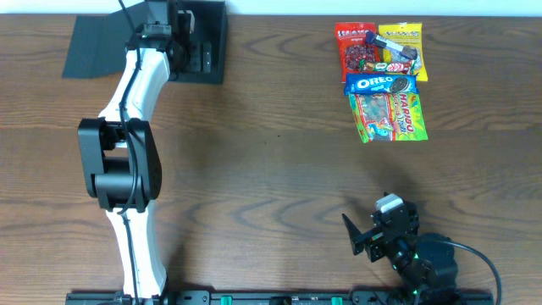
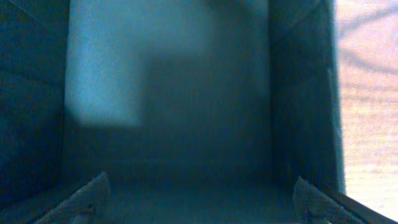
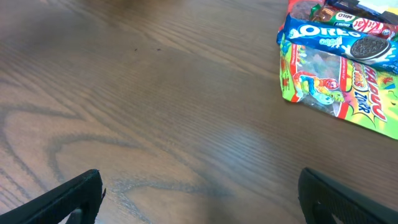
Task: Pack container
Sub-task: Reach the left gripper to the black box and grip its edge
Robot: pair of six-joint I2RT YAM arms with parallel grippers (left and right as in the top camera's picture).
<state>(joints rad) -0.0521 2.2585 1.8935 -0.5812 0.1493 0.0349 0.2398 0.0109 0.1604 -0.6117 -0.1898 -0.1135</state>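
Next, my left gripper pulls back inside the container, up, then down astride the container's side facing the snacks (image 1: 223, 44) (image 2: 332, 104), since the container stands at the table's far edge.
The dark teal-black container (image 1: 212, 47) stands at the back left of the table, its flap lid (image 1: 95, 47) lying open to the left. My left gripper (image 1: 182, 38) reaches down into it. The left wrist view looks at the box's bare inner floor (image 2: 168, 93) with the jaws (image 2: 199, 202) spread wide and empty. My right gripper (image 1: 373, 237) hovers open and empty near the front right; its jaws (image 3: 199, 199) frame bare wood. A pile of snack packets lies at the back right: a red packet (image 1: 356, 47), a yellow packet (image 1: 402, 38), an Oreo packet (image 1: 381, 84) (image 3: 339, 38) and a Haribo bag (image 1: 389, 117) (image 3: 339, 93).
The wooden table (image 1: 271, 169) spreads between the container and the snacks. The right wall of the box (image 2: 301, 99) stands close beside the left gripper, with wood showing beyond it. The left arm's white links (image 1: 127, 169) stretch from the front edge up the left side.
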